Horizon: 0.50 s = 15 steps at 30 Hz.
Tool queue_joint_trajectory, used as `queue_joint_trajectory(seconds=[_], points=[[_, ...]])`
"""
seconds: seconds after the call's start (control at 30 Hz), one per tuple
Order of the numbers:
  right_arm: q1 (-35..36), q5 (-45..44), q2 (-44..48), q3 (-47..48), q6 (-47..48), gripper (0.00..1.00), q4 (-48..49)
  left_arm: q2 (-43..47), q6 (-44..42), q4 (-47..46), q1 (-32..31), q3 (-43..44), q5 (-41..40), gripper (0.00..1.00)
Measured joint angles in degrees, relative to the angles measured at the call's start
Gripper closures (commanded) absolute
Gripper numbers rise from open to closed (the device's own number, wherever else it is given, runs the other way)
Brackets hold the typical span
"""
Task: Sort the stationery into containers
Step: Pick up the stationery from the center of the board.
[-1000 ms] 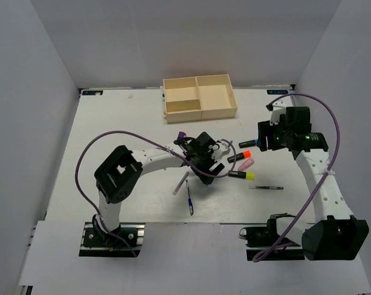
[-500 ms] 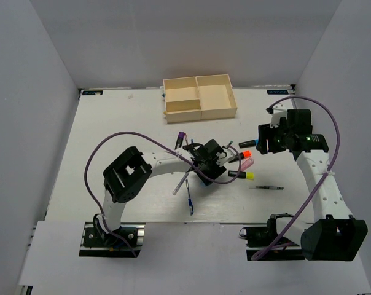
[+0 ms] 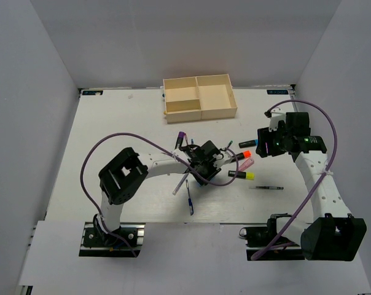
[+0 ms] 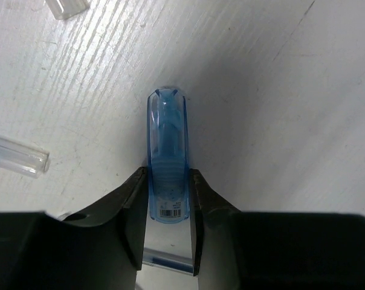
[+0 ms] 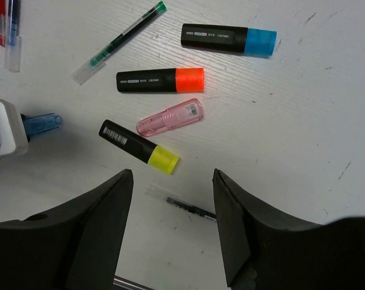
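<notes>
I need to lift my left gripper next and move the pale blue piece outward over the tray's small near section [image 3: 183,106] to let go of it, because that section has sides around it.
My left gripper [image 4: 168,175] is down on the table with both fingers pressed against the sides of a pale blue translucent oblong piece [image 4: 167,139]. In the top view it [image 3: 204,165] sits mid-table. My right gripper [image 5: 172,175] hangs open with nothing between its fingers, above a yellow-ended highlighter [image 5: 138,147], a pink oblong piece [image 5: 170,117], an orange-ended highlighter [image 5: 159,80], a blue-ended highlighter [image 5: 228,39], a green pen [image 5: 119,41] and a thin black pen [image 5: 182,205]. The cream three-compartment tray [image 3: 201,114] stands at the back.
A purple-ended highlighter [image 3: 181,137] lies left of the left gripper. A clear pen [image 3: 181,182] and a blue pen [image 3: 190,203] lie nearer the front. The left arm's purple cable [image 3: 90,160] loops over the table's left half.
The left gripper's jaws have closed in from wide open onto the blue piece. The right gripper has shifted slightly to the front and down.
</notes>
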<state>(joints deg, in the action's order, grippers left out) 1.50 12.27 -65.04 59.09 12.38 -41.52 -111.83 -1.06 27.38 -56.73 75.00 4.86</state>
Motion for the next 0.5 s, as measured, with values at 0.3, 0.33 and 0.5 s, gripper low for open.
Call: queue_joint_trajectory(seconds=[0.3, 0.33, 0.5], points=[[0.0, 0.3, -0.8, 0.0, 0.1, 0.39, 0.3, 4.6, -6.1, 4.7, 2.9, 4.1, 4.1, 0.84], [0.0, 0.5, -1.3, 0.0, 0.1, 0.38, 0.6, 5.9, -7.8, 5.8, 3.7, 4.9, 5.4, 0.84], [0.0, 1.0, -3.7, 0.0, 0.1, 0.39, 1.4, 8.5, -15.5, 10.8, 8.0, 15.1, 8.3, 1.0]])
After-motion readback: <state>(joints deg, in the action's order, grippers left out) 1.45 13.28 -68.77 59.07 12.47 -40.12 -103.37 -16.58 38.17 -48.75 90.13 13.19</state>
